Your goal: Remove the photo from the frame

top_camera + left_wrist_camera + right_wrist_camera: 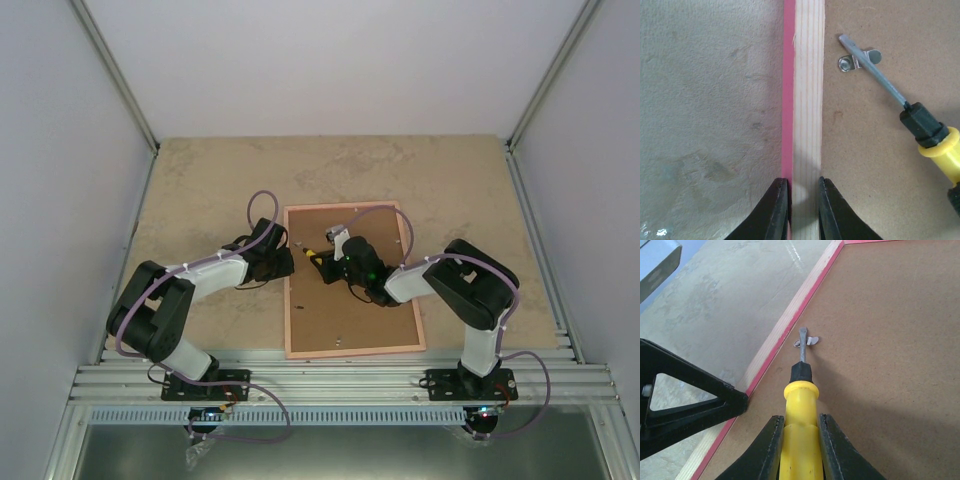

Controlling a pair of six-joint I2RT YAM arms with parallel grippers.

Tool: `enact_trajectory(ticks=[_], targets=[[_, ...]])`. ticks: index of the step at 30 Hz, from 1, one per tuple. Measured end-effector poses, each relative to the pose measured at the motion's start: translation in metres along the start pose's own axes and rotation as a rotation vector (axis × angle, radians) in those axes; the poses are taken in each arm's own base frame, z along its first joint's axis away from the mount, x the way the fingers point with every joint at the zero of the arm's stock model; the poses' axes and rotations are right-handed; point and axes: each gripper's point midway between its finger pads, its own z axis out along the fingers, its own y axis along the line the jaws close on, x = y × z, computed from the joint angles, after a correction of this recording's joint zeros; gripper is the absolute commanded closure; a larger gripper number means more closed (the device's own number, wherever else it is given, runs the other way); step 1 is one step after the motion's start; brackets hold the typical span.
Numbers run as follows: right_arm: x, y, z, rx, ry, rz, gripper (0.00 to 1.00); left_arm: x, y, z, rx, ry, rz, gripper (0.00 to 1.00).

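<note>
My left gripper pulls the gripped bar left in the top view next, turning the frame [296, 345], then releases, as more clips sit along the frame's other sides.
The pink frame [296, 345] lies face down on the table, its brown backing board [350, 310] up. The photo is hidden under the board. My left gripper [283, 263] is shut on the frame's left rail [808, 100], one finger on each side of the wood. My right gripper [338, 265] is shut on a yellow-handled screwdriver [800, 435]. The screwdriver's tip rests on a small metal retaining clip [807, 341] near the left rail. In the left wrist view the clip [847, 63] and screwdriver shaft [875, 70] show to the right.
The beige table top [200, 190] surrounds the frame. Grey enclosure walls stand left, right and behind. A slotted aluminium rail [330, 380] runs along the near edge where both arm bases are bolted.
</note>
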Motion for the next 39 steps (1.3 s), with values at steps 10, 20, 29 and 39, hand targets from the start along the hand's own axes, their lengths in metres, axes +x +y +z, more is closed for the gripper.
enact_trajectory(ticks=[10, 20, 29, 39], targets=[[0.0, -0.002, -0.001, 0.015, 0.007, 0.003, 1.0, 0.0, 0.0, 0.0, 0.0, -0.001, 0.0, 0.88], [0.002, 0.002, -0.007, 0.013, 0.058, -0.011, 0.99, 0.0, 0.0, 0.0, -0.001, -0.001, 0.0, 0.88], [0.001, 0.004, -0.01, 0.013, 0.077, -0.016, 1.0, 0.0, 0.0, 0.0, -0.003, -0.002, 0.0, 0.88], [-0.041, 0.013, -0.041, 0.02, -0.004, -0.062, 1.0, 0.001, 0.004, -0.003, -0.013, -0.007, -0.02, 0.9]])
